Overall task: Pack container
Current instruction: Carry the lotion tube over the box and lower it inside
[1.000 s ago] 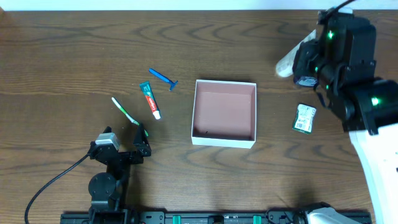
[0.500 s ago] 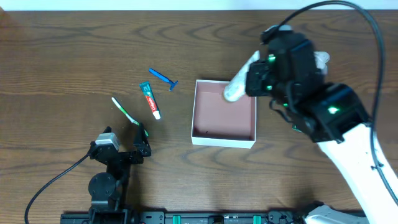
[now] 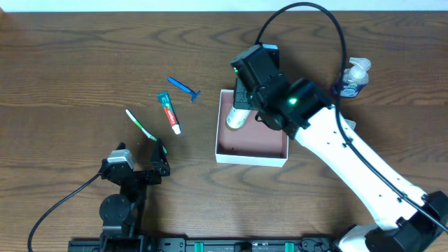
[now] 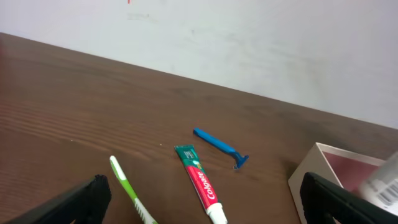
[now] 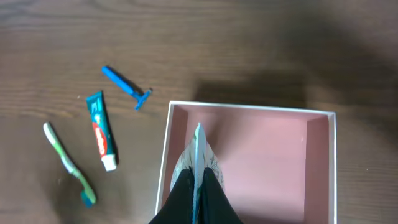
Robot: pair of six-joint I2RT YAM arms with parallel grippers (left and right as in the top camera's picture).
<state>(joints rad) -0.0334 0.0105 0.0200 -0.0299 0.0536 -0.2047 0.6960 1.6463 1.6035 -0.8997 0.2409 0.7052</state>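
The container below the white tube is empty, so I will move my right gripper outward and down toward the container's corner nearest the razor [image 5: 180, 118] and let go of the tube.
The container [image 3: 252, 159] is a shallow square box with white walls and a pinkish-brown inside, at the table's middle. It also shows in the right wrist view [image 5: 249, 106] and at the right edge of the left wrist view [image 4: 323, 155]. My right gripper [image 3: 243, 103] is shut on a white tube [image 3: 236, 119] and holds it over the box's left part. In the right wrist view the fingers [image 5: 198, 177] pinch the tube's flat end [image 5: 199, 146]. My left gripper [image 3: 162, 160] is open and empty, low at the front left.
A blue razor [image 3: 183, 87], a green and red toothpaste tube [image 3: 169, 112] and a green toothbrush [image 3: 141, 125] lie left of the box. A small white and blue bottle [image 3: 353, 75] stands at the far right. The right arm crosses the table's right half.
My right arm has swung left from the table's right side to over the box, carrying the white tube. The left arm has not moved.
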